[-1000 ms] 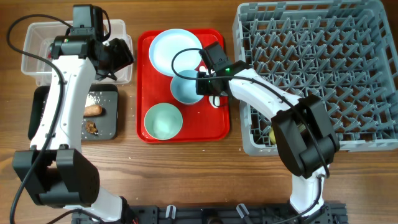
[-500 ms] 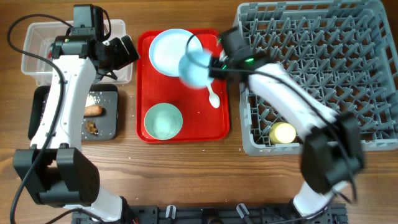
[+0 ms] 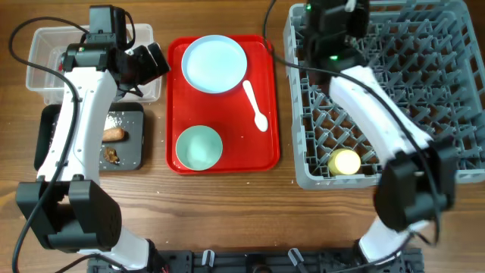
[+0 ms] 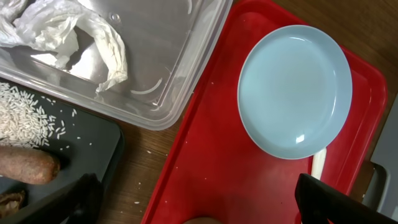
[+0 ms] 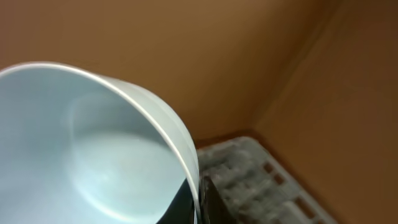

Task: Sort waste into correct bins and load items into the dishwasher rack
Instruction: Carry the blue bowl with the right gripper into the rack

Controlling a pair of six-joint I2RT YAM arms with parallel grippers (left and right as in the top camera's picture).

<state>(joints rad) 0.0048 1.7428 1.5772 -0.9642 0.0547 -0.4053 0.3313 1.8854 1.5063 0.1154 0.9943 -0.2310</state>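
Note:
The bowl is still above the rack (image 3: 424, 114), so the robot's right gripper will next go down and to the left in the overhead view into the rack's far tray-side corner (image 3: 300, 18) and then release the bowl.
In the right wrist view my right gripper (image 5: 196, 198) is shut on the rim of a pale blue bowl (image 5: 81, 149). The overhead view shows that arm (image 3: 364, 91) raised over the far left of the dishwasher rack (image 3: 424, 114), with the bowl hidden. A yellow cup (image 3: 346, 162) lies in the rack's near left corner. On the red tray (image 3: 265, 152) sit the plate (image 3: 215, 64), white spoon (image 3: 255, 105) and a greenish bowl (image 3: 198, 147). My left gripper (image 4: 199, 205) is open and empty over the tray's left edge, beside the clear tub (image 4: 180, 68) holding crumpled paper (image 4: 68, 31).
The black tray (image 3: 129, 155) in front of the clear tub holds a sausage piece (image 3: 114, 135), rice grains (image 3: 115, 119) and dark crumbs (image 3: 111, 155). A few grains lie on the wooden table between the black tray and the red tray.
The right gripper shut on the blue bowl, lifted it off the red tray and carried it up and right over the rack. The left gripper opened wide and stayed put.

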